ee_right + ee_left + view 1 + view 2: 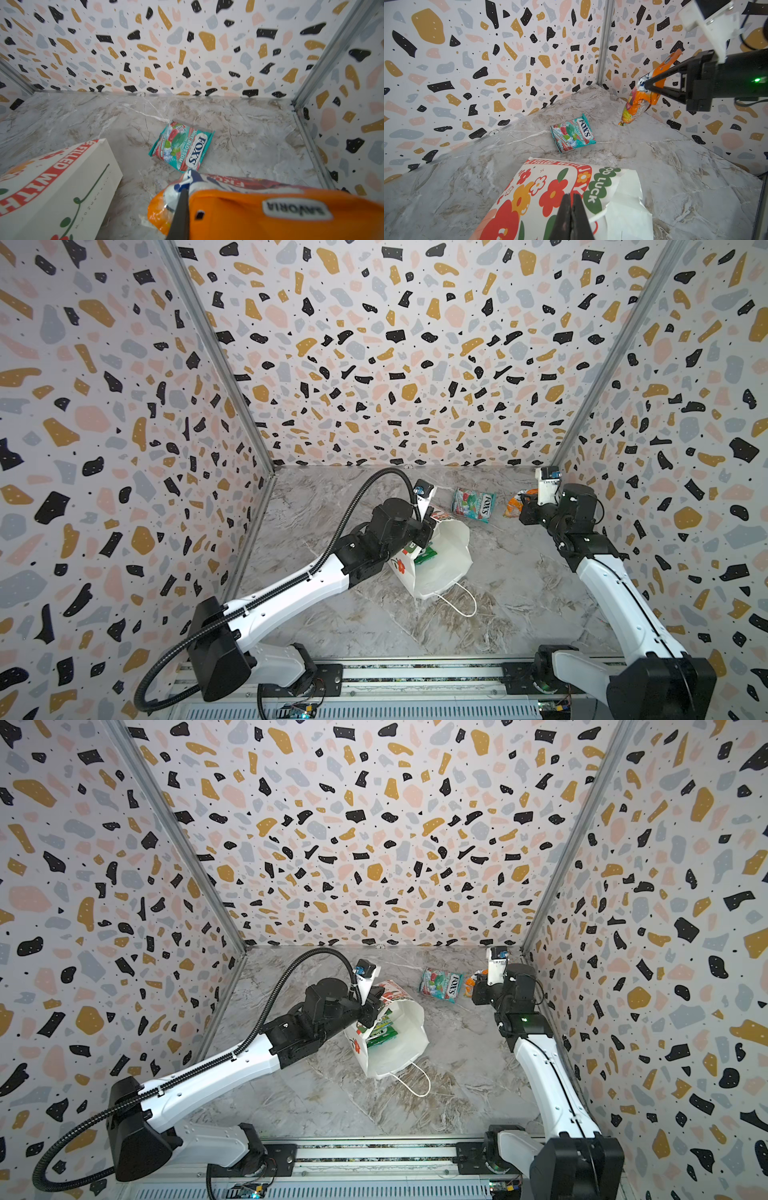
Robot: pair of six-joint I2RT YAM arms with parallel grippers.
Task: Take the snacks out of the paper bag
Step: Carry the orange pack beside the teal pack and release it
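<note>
The right gripper lowers to the bare tabletop below next, beside the teal-red snack packet, and releases the orange snack packet (pixel 513 509) on clear marble.
The white flowered paper bag (pixel 446 568) (pixel 401 1052) (pixel 542 193) (pixel 52 187) lies tilted at mid-table, its mouth facing the front. My left gripper (pixel 426 536) (pixel 376 1011) (pixel 571 200) is shut on the bag's rim. Green snacks (pixel 424 556) (pixel 380 1032) show inside the mouth. A teal-red snack packet (pixel 473 504) (pixel 441 985) (pixel 572 133) (pixel 184 147) lies flat behind the bag. At the back right, my right gripper (pixel 523 501) (pixel 478 981) (pixel 647 85) (pixel 185 194) is shut on an orange snack packet (pixel 513 509) (pixel 470 987) (pixel 638 99) (pixel 270 212), which hangs just above the table.
A white cord handle (pixel 462 602) (pixel 415 1082) trails from the bag toward the front. Patterned walls close in the marble table (pixel 519 597) on three sides, and the right wall stands close behind the right gripper. A rail (pixel 415 674) runs along the front edge.
</note>
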